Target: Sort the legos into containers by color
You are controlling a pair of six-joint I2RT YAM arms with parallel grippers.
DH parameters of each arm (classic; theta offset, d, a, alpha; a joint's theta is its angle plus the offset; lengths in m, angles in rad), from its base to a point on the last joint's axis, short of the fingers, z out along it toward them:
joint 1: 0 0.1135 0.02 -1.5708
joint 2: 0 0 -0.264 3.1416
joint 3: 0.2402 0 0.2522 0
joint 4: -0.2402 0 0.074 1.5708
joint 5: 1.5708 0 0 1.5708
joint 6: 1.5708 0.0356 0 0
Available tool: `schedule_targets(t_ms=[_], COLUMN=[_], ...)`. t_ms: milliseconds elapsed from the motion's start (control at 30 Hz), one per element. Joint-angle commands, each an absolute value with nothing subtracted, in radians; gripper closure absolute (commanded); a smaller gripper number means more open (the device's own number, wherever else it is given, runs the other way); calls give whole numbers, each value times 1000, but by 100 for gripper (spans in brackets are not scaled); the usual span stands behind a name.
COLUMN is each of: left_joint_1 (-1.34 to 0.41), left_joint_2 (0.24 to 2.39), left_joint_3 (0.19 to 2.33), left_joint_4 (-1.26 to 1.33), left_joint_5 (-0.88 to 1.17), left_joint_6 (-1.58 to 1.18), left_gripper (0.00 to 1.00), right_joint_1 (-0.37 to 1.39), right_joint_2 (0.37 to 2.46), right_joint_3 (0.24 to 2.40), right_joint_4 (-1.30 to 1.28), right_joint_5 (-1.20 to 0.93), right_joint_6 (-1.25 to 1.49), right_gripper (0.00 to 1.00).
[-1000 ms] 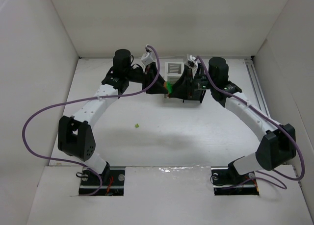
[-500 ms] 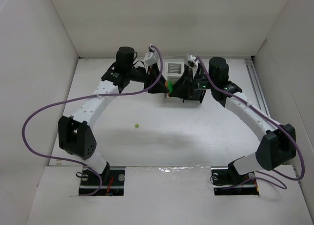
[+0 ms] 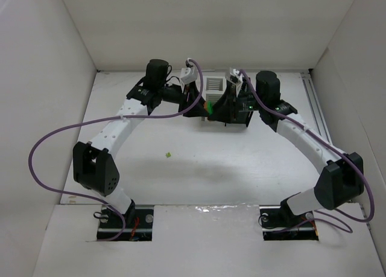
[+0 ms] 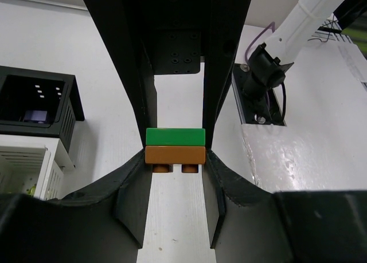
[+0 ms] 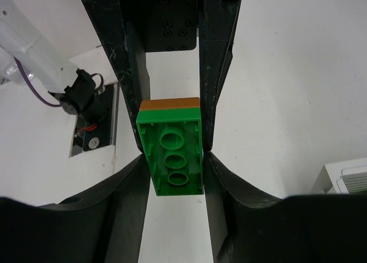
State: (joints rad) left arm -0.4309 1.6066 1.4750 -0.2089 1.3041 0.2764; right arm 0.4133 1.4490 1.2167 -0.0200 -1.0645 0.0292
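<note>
The joined colors differ, so my right gripper next needs to pull off the orange-brown brick and outward over the black bin's far end and release the green brick there.
A green lego (image 5: pixel 171 177) joined to an orange-brown lego (image 4: pixel 175 154) hangs in the air between both grippers, just in front of the containers (image 3: pixel 215 84). My left gripper (image 4: pixel 175 157) is shut on the orange-brown brick. My right gripper (image 5: pixel 172 154) faces it and is shut on the green brick, whose hollow underside shows in the right wrist view. From above, the green lego (image 3: pixel 208 107) shows as a small patch between the left gripper (image 3: pixel 201 106) and right gripper (image 3: pixel 217 107). A tiny yellow-green lego (image 3: pixel 169 154) lies alone on the table.
A black bin (image 4: pixel 34 99) and a white bin (image 4: pixel 23 165) of the block sit left in the left wrist view, something lavender inside the black one. White walls enclose the table. Purple cables loop off both arms.
The left arm's wrist has shifted a little right and toward the front, closer to the bins. The joined bricks stay held between both grippers.
</note>
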Motion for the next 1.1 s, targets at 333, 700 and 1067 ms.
schedule_targets(t_ms=[333,700,1067], left_joint_1=[-442,-442,-442], left_joint_2=[1614,1614,1605], left_joint_3=[1514,1514,1496], left_joint_4=[-207,-207,-207], left_joint_5=[1333,1333,1322], left_joint_6=[296,296,305], left_gripper=[100,100,100], right_joint_1=[394,382,359], right_joint_2=[1413,1394,1385], right_joint_3=[1239,1230,1220], right_joint_4=[0,-18,-28], right_joint_5=[-1074,-1085,-1085], right_joint_6=[0,-18,-28], right_gripper=[50,70,99])
